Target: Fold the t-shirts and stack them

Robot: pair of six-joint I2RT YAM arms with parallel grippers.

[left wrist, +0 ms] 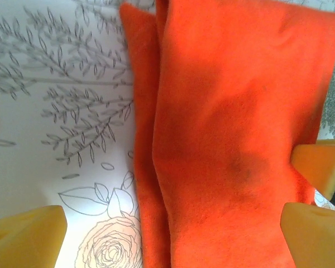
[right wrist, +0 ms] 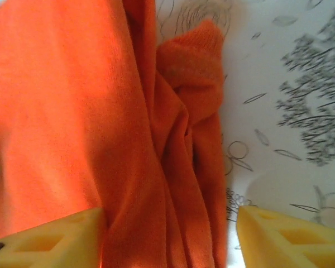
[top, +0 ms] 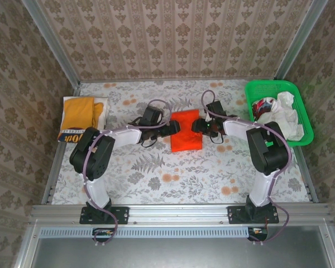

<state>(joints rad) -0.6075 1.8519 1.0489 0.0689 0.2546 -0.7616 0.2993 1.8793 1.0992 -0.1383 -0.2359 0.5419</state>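
My left gripper goes down onto the layered edge of the orange-red t-shirt (left wrist: 176, 240) next, then moves toward my right gripper, since that edge lies between its open fingers.
The orange-red t-shirt (top: 186, 130) lies folded into a narrow rectangle mid-table. My left gripper (top: 173, 127) is at its left edge and my right gripper (top: 196, 125) at its right edge. In the left wrist view the left gripper (left wrist: 173, 240) is open, its yellow fingertips (left wrist: 28, 234) spread across the shirt's layered edge (left wrist: 229, 123). The right gripper (right wrist: 167, 240) is also open, straddling bunched orange folds (right wrist: 173, 139), with one fingertip (right wrist: 287, 237) over bare table. The mustard-yellow t-shirt (top: 81, 114) lies folded at the far left. White t-shirts (top: 285, 111) sit crumpled in the basket.
The green mesh basket (top: 271, 84) stands at the back right, close to the right arm's elbow. The floral table (top: 156, 167) is walled at the back and sides. Open surface lies in front of the orange shirt.
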